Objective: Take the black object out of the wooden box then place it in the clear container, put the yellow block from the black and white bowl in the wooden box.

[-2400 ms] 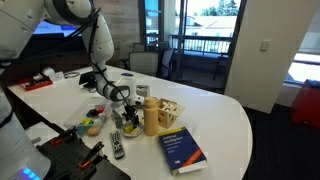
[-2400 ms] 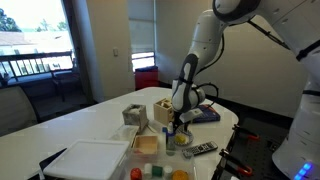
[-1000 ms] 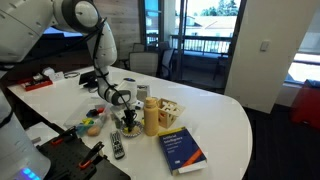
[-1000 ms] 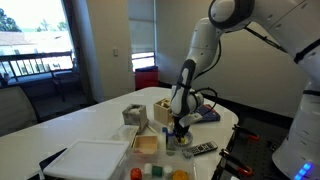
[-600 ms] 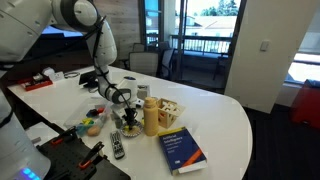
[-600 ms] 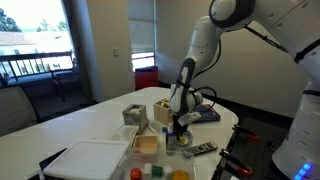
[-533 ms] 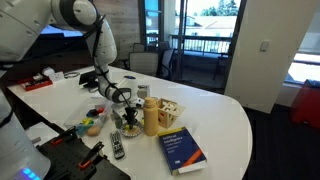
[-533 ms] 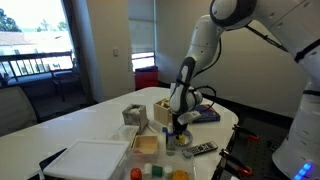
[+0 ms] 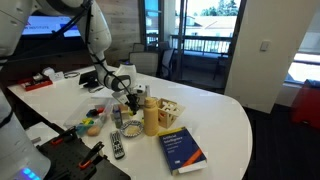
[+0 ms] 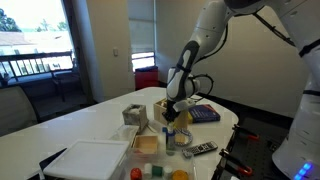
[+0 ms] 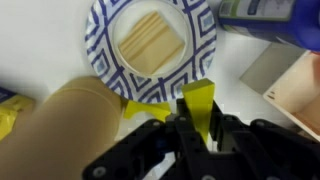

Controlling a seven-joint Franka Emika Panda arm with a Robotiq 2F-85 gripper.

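Next, the gripper moves toward the right in the wrist view, then down into the open wooden box to release the block, since it hangs clear of the bowl.
My gripper is shut on the yellow block, which stands upright between the jaws. Below it sits the blue and white patterned bowl; nothing yellow shows inside it. In both exterior views the gripper hangs above the bowl, close to the tan squeeze bottle. A corner of the wooden box shows at the right of the wrist view, and the box stands to the left of the gripper in both exterior views. The clear container sits near the bowl. The black object is visible.
A blue book lies toward the table edge, with a pale slatted crate behind the bottle. A remote and small coloured items lie at the near side. A white tray lies in the foreground and a grey box stands beyond.
The arm has risen from the bowl with the yellow block in its jaws and shifted toward the wooden box. The jaws shut on the block before the arm rose.
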